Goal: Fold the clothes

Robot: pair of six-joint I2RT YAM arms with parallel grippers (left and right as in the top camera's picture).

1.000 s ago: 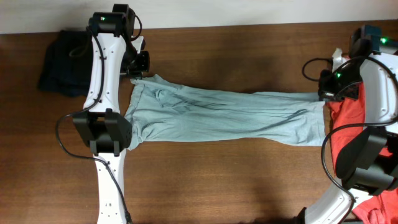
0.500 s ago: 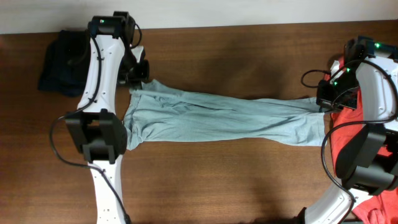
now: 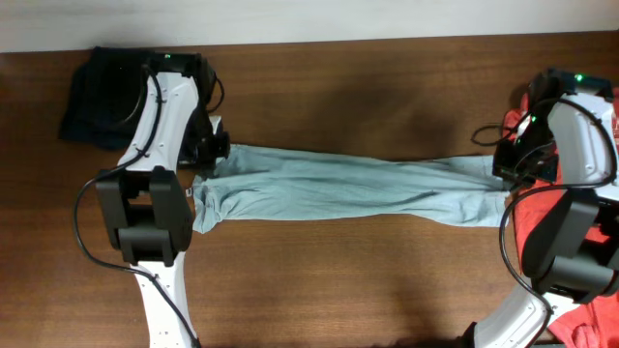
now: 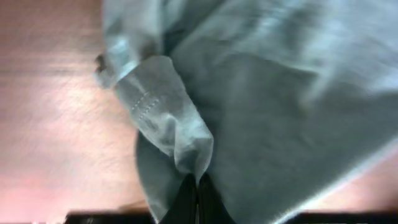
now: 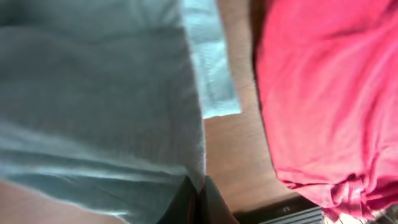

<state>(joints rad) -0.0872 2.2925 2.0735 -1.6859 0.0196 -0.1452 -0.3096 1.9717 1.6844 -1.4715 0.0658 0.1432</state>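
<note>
My right gripper will next bring the held edge (image 3: 500, 182) (image 5: 198, 182) down toward the table, and then it will let go of it there.
The pale blue-grey T-shirt (image 3: 348, 186) lies stretched left to right across the wooden table, folded lengthwise into a long band. My left gripper (image 3: 211, 155) is shut on its upper left edge; in the left wrist view the black fingers (image 4: 196, 198) pinch a fold of the blue-grey cloth (image 4: 273, 112). My right gripper (image 3: 503, 166) is shut on the shirt's right end; the right wrist view shows the fingers (image 5: 199, 196) clamped on the cloth's edge (image 5: 93, 99). The red T-shirt (image 3: 542, 232) lies at the right, under the right arm, and shows in the right wrist view (image 5: 329, 93).
A dark navy garment (image 3: 97, 92) lies neatly folded at the back left corner. The table's far edge (image 3: 387, 39) meets a white wall. Both arms stand along the table's left and right sides.
Both grippers have moved toward the front of the table, carrying the shirt's far edge over. The shirt has become a narrower, tauter band.
</note>
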